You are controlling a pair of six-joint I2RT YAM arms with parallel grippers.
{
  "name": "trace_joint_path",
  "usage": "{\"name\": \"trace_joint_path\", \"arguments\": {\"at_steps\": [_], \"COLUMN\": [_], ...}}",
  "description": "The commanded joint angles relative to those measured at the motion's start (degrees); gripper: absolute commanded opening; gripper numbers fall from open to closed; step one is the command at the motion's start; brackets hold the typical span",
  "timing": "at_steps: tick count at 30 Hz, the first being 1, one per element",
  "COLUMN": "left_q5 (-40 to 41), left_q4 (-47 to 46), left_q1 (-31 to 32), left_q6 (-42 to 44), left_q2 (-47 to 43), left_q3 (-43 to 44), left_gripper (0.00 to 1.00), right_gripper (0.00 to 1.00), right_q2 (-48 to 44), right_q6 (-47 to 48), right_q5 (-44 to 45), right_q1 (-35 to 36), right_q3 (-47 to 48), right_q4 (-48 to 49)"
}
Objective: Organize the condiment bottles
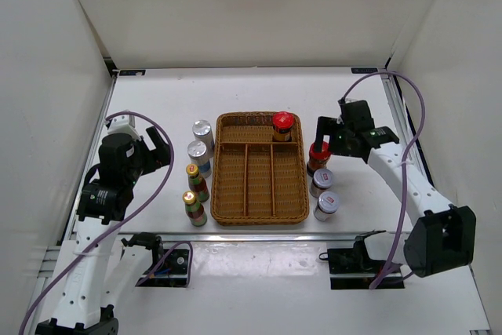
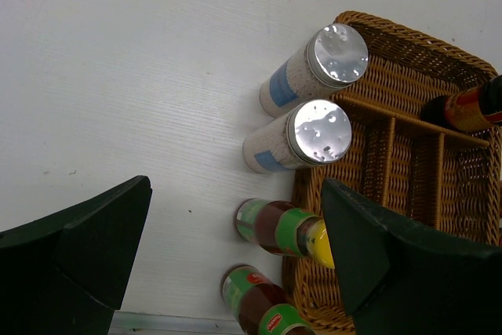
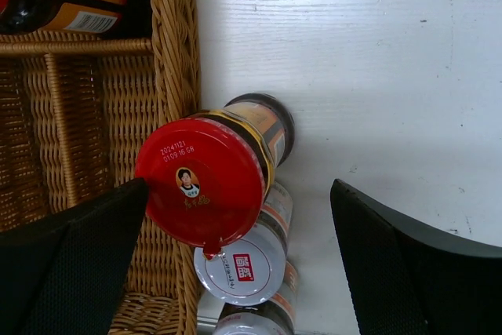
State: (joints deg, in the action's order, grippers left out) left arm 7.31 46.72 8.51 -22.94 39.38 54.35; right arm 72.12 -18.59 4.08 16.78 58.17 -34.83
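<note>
The right gripper lowers and edges toward the tray next, fingers on either side of the red-capped bottle's top (image 1: 319, 151) (image 3: 205, 181), because the cap sits nearer the tray-side finger.
The brown wicker tray (image 1: 235, 170) holds one red-capped bottle (image 1: 283, 123) in its far right compartment. The second red-capped bottle (image 1: 318, 154) stands just right of the tray, with two short silver-lidded jars (image 1: 322, 180) (image 1: 326, 205) in front of it. Left of the tray stand two tall silver-capped bottles (image 1: 203, 132) (image 1: 198, 153) and two yellow-capped bottles (image 1: 193, 178) (image 1: 190, 203). My right gripper (image 1: 323, 140) is open over the red cap (image 3: 204, 182), its left finger beside the cap. My left gripper (image 1: 159, 151) is open and empty, left of the yellow-capped bottles (image 2: 286, 229).
The tray's three long compartments (image 1: 259, 182) hold nothing. White walls enclose the table on three sides. A metal rail (image 1: 259, 234) runs along the near edge in front of the tray. Bare table lies behind the tray.
</note>
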Motion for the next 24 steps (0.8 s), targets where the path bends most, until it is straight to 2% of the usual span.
{"name": "trace_joint_path", "arguments": {"at_steps": [1, 13, 18, 24], "left_q5": [-0.9, -0.9, -0.9, -0.37], "left_q4": [-0.66, -0.66, -0.66, -0.66], "left_q1": [0.1, 0.1, 0.1, 0.1], "left_q6": [0.44, 0.44, 0.44, 0.44], "left_q2": [-0.18, 0.35, 0.35, 0.35], "left_q3": [0.23, 0.23, 0.23, 0.23], "left_gripper": [1.0, 1.0, 1.0, 1.0], "right_gripper": [1.0, 1.0, 1.0, 1.0], "right_q2": [-1.54, -7.69, -3.22, 0.91], "right_q6": [-0.04, 1.01, 1.63, 2.24], "right_q5": [-1.71, 0.5, -1.96, -0.66], "right_q1": [0.1, 0.1, 0.1, 1.94], "right_q3": [-1.57, -2.1, -0.69, -0.16], "right_q4": [0.73, 3.19, 3.19, 3.72]}}
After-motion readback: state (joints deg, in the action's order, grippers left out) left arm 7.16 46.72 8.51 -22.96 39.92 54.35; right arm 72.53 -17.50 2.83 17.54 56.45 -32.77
